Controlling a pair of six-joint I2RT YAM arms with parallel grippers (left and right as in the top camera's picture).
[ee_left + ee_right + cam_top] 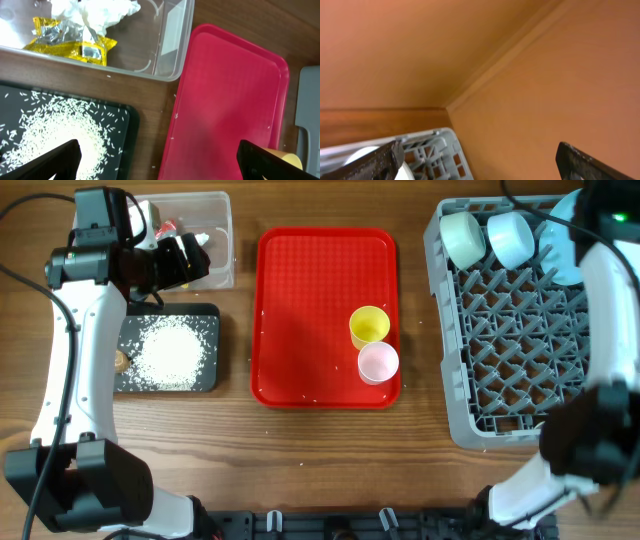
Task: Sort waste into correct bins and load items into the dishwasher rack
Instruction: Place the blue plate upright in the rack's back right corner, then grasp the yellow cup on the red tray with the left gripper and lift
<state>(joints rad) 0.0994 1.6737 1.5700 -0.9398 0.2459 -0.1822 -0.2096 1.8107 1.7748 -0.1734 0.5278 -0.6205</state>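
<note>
Next, my left gripper shifts to the right in the overhead view and lowers onto the yellow cup's tub-side rim [354, 321], since the cup's upturned opening admits one finger.
My left gripper [186, 258] [160, 165] is open and empty, between the clear tub and the black tray. The clear tub [222, 240] [170, 55] holds crumpled white tissue [97, 12] and yellow wrappers [70, 44]. The black tray [208, 350] [125, 117] holds white rice [170, 352] [55, 135] and a brown bit [122, 360]. A yellow cup [369, 326] [291, 160] and a pink cup [378, 362] stand on the red tray [310, 310]. The grey rack [510, 340] [437, 150] holds one pale-green bowl, one light-blue bowl [463, 238] [511, 238] and a plate [562, 248]. My right gripper [480, 162] is open and empty above the rack's far corner.
A few loose rice grains lie on the red tray [230, 100] and on the wood beside it. The right arm [600, 290] reaches over the rack's right side. The left arm [75, 350] runs along the table's left edge.
</note>
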